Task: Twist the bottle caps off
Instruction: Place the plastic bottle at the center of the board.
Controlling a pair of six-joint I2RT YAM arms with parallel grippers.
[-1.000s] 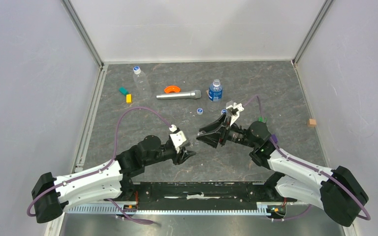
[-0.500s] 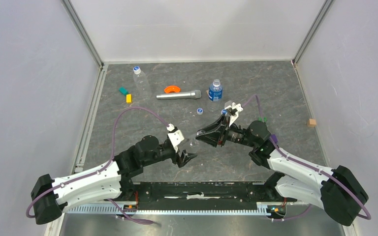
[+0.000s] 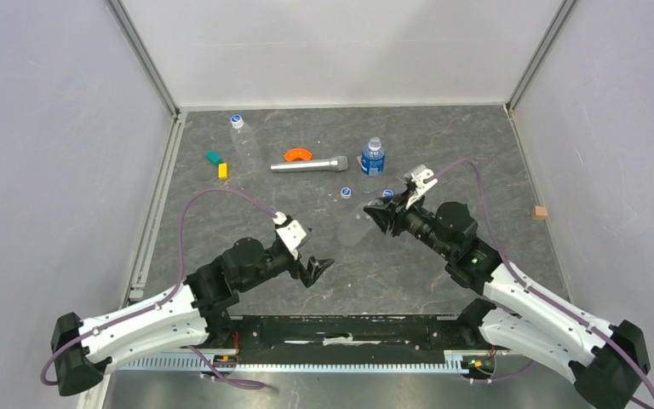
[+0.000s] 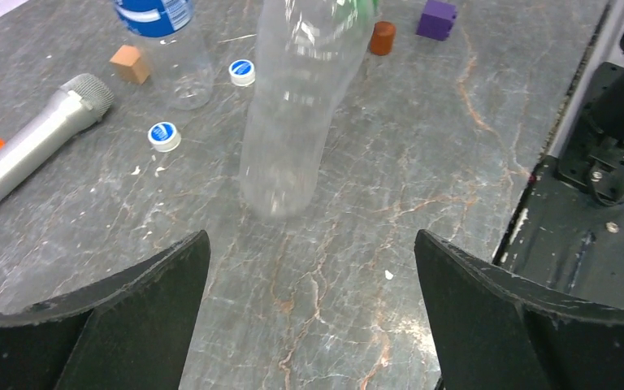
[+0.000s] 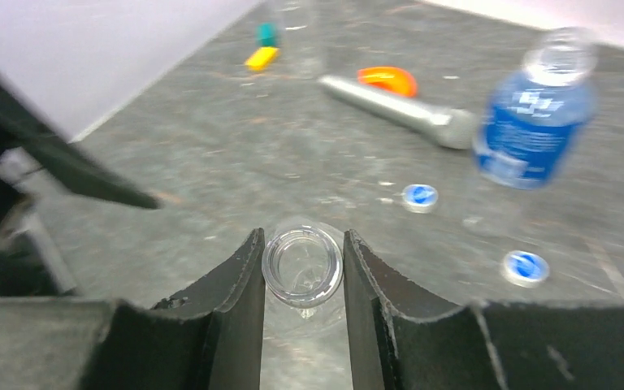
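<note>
Next I will move my right gripper outward and turn its bottle upright onto the bare tabletop (image 5: pixel 585 226) beside the blue-label bottle (image 3: pixel 373 158), since that spot lies outward of my gripper.
My right gripper (image 5: pixel 302 242) is shut on the open, capless neck of a clear unlabelled bottle (image 5: pixel 302 264). That bottle (image 4: pixel 292 106) hangs tilted over the table in front of my left gripper (image 4: pixel 310 244), which is open, empty and apart from it. In the top view the right gripper (image 3: pixel 381 210) holds the bottle (image 3: pixel 356 227) near the table's middle, and the left gripper (image 3: pixel 315 268) is nearer the bases. Two loose blue-topped caps (image 3: pixel 346 192) (image 3: pixel 387 193) lie on the table. The blue-label bottle (image 3: pixel 373 158) stands uncapped. A third clear bottle (image 3: pixel 243 143) with its cap (image 3: pixel 237 120) on stands at the back left.
A silver microphone-like cylinder (image 3: pixel 309 164) and an orange curved piece (image 3: pixel 297 154) lie at the back centre. A green block (image 3: pixel 214 158) and a yellow block (image 3: pixel 222 170) sit at the left. A brown cube (image 3: pixel 541 212) is at the right. A purple cube (image 4: pixel 437 18) and a reddish cylinder (image 4: pixel 383 37) lie beyond the held bottle.
My left gripper has opened and moved slightly to the left. My right gripper has tightened on the bottle's neck and swung up and to the right with the bottle.
</note>
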